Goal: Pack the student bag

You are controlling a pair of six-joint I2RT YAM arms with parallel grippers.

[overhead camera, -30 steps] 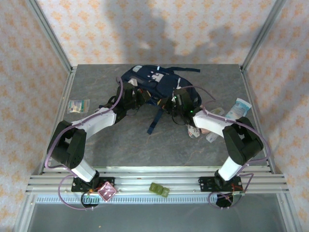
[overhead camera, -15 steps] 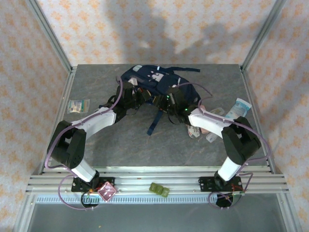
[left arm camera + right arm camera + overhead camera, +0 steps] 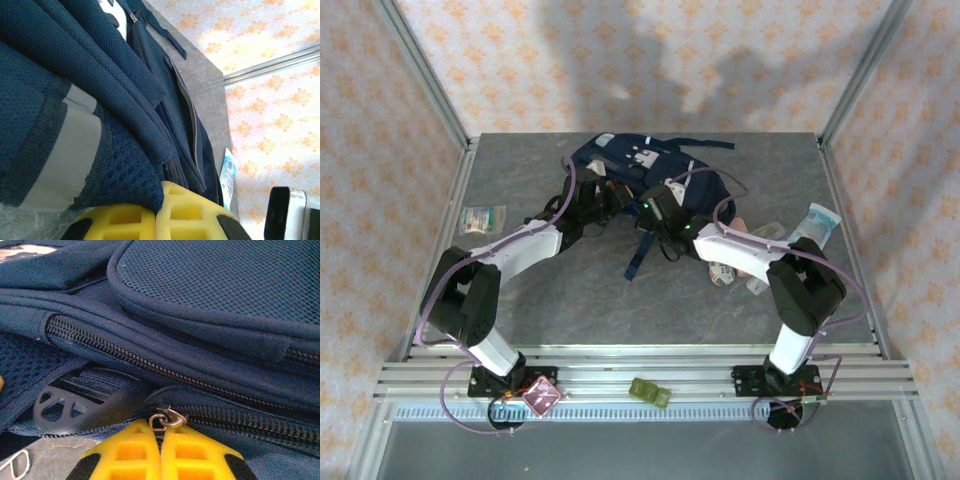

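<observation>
The left gripper draws the mesh fold (image 3: 140, 185) between its fingers toward the packet next, away from the zipper pull the right gripper holds, and releases it.
The student bag (image 3: 655, 165), navy blue with white patches, lies at the back middle of the table. My left gripper (image 3: 603, 198) is at its left front edge. In the left wrist view the yellow fingers (image 3: 125, 220) are shut on a fold of the bag's navy mesh fabric (image 3: 125, 170). My right gripper (image 3: 653, 200) is at the bag's front middle. In the right wrist view its gripper (image 3: 161, 432) is shut on the metal zipper pull (image 3: 167, 420) of a closed zip on the bag (image 3: 215, 270).
A small packet (image 3: 483, 218) lies at the left edge. A white-blue flat packet (image 3: 817, 222) and small items (image 3: 725, 270) lie by the right arm. A dark strap (image 3: 640, 250) trails forward from the bag. A green piece (image 3: 649, 392) sits on the front rail.
My right gripper has moved left along the bag's front, opened briefly and shut on the zipper pull. The left arm has stayed where it was.
</observation>
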